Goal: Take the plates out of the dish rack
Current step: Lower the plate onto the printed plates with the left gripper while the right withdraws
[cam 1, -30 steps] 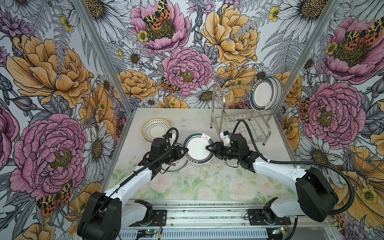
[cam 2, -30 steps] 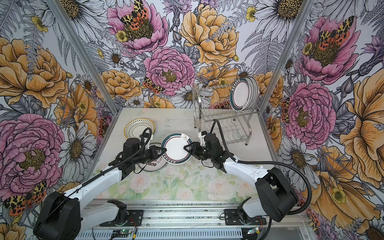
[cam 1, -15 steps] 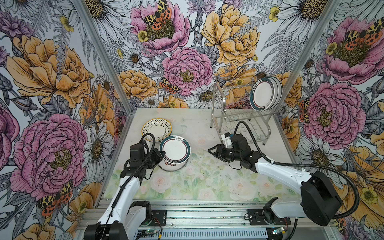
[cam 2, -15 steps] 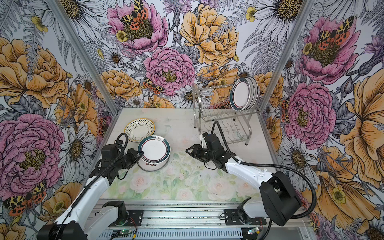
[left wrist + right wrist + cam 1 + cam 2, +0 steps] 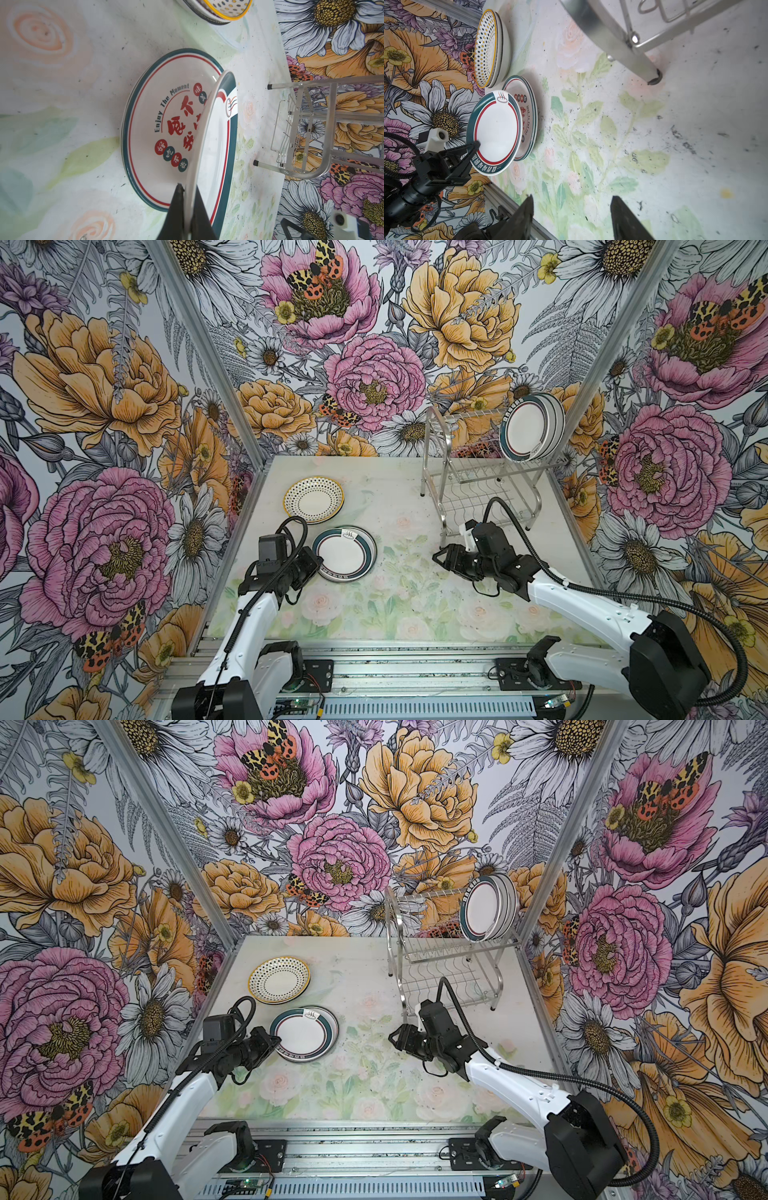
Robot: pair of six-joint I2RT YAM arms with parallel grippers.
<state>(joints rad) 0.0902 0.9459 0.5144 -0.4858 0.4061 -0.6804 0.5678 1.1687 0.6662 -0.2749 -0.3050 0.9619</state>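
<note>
The left gripper lowers onto the stack of plates with red characters next and releases the held plate's rim, because that plate still hangs tilted above it.
My left gripper (image 5: 318,564) is shut on the rim of a teal-ringed plate (image 5: 345,553), holding it tilted just above a stack of plates with red characters (image 5: 158,116) on the left of the table. In the left wrist view the rim of the held plate (image 5: 216,133) is pinched between the black fingers. My right gripper (image 5: 436,559) hangs open and empty over the table's middle, near the front leg of the dish rack (image 5: 469,493). A few teal-ringed plates (image 5: 530,433) stand upright at the right end of its upper tier. The lower tier shows no plates.
A stack topped by a yellow-rimmed dotted plate (image 5: 313,501) lies behind the teal stack, close to the left wall. The rack stands in the back right corner. Flowered walls close in three sides, and a metal rail (image 5: 374,672) runs along the front.
My right gripper let go of the teal-ringed plate, opened wider and drew back to the right. My left gripper carried the plate left to above the stack.
</note>
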